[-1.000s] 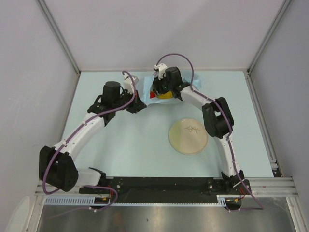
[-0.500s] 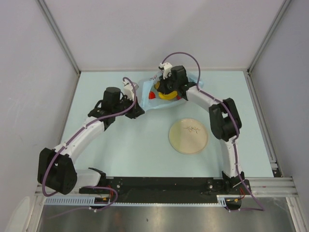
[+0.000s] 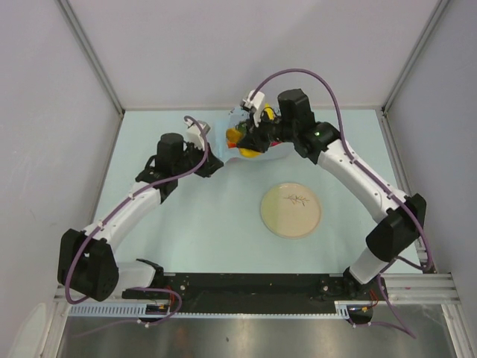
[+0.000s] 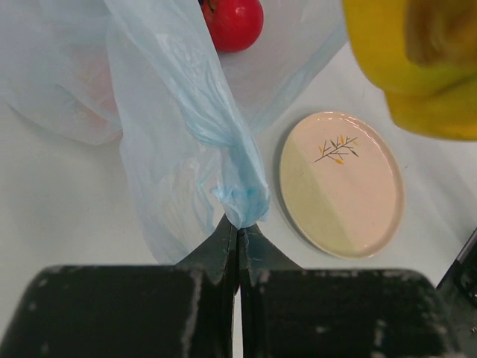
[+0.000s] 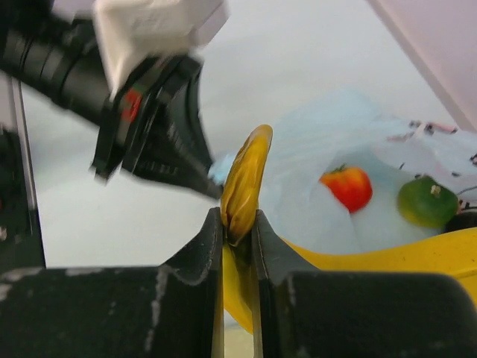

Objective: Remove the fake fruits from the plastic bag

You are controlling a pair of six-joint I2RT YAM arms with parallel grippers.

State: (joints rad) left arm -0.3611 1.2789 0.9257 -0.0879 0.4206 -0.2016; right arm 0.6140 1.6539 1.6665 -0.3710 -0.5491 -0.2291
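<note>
Next, my right gripper carries the banana back, to the right in the top view and down onto the round tan plate to release it, since the plate lies empty.
The light blue plastic bag lies at the far middle of the table. My left gripper is shut on a twisted bunch of the bag, its jaws pressed together on the plastic. My right gripper is shut on the yellow banana and holds it above the bag's mouth; the banana also shows in the top view and in the left wrist view. An orange-red fruit and a green fruit lie on the bag. A red tomato sits on the bag's plastic.
A round tan plate with a small sprig print lies on the table right of centre, nearer than the bag; it also shows in the left wrist view. The two grippers are close together at the bag. Grey walls enclose the table.
My right gripper has drawn the banana up and out of the bag, and the right arm's elbow has swung out to the right. The left gripper has stayed on the bag.
</note>
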